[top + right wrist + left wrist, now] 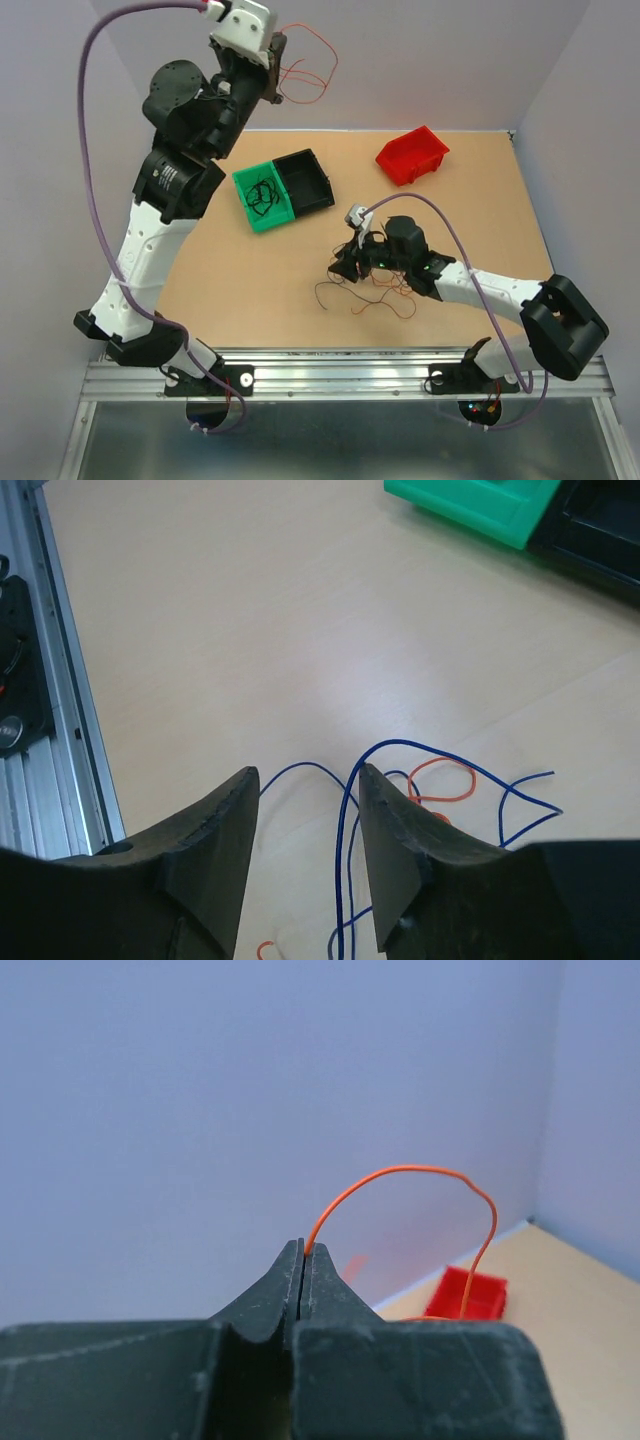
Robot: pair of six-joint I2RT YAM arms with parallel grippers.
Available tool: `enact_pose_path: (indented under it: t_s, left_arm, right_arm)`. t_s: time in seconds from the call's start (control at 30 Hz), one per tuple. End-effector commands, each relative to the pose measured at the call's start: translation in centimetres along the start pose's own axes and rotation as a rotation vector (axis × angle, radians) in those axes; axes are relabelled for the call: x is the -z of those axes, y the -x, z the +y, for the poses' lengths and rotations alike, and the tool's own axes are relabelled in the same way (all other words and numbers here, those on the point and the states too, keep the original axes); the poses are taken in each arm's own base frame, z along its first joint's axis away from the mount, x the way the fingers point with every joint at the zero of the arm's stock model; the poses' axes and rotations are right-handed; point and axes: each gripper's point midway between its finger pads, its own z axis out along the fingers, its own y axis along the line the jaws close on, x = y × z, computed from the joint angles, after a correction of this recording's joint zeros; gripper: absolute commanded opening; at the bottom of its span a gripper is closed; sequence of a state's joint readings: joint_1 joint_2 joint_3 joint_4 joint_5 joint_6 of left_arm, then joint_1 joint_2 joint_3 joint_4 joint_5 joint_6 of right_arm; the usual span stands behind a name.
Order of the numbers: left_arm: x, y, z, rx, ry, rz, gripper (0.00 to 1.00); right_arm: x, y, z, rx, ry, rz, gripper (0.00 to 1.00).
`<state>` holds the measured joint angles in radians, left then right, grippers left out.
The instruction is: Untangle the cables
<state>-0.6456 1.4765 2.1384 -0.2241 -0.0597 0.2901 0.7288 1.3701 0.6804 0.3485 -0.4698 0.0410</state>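
Observation:
The black bin (304, 182) is empty, so the robot's left gripper will lower and tip its fingers down over it, then release the orange-red cable (312, 62) there.
My left gripper (275, 72) is raised high at the back left and is shut on a thin orange-red cable (312, 62) that loops out to its right. In the left wrist view the jaws (302, 1252) are pressed together with the orange cable (400, 1168) arching out of their tip. My right gripper (346, 266) is low over a loose tangle of cables (385, 295) on the table, right of centre. In the right wrist view it (305, 775) is open, with a blue cable (342, 836) running up between the fingers and an orange loop (445, 762) beyond the right finger.
A green bin (262, 197) holding black cables and an adjoining black bin (305, 180) stand at the back left of the table; both show in the right wrist view (480, 505) (600, 530). A red bin (412, 155) stands at the back right, also in the left wrist view (470, 1295). An aluminium rail (340, 375) borders the near edge.

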Motion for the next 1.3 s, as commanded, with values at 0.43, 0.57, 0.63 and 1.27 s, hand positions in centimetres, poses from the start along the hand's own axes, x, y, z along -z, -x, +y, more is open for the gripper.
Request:
enact_pose_path:
  t_s: [0.43, 0.57, 0.63, 1.27]
  left_arm:
    - [-1.7, -10.2, -1.8, 0.003, 0.007, 0.086, 0.0]
    - [-3.6, -16.6, -2.6, -0.013, 0.005, 0.169, 0.0]
    - [-4.7, -18.3, -3.1, -0.008, -0.014, 0.19, 0.0]
    - [-7.7, -29.6, 3.6, 0.088, 0.179, 0.277, 0.0]
  right_arm:
    - [5.7, 6.8, -2.9, -0.015, -0.338, -0.285, 0.76]
    - [8.1, 7.2, -5.5, -0.086, -0.533, -0.342, 0.8]
    - [9.0, 7.3, -6.4, -0.116, -0.597, -0.366, 0.81]
    - [13.9, 6.1, -28.8, -0.492, -1.276, -0.428, 0.84]
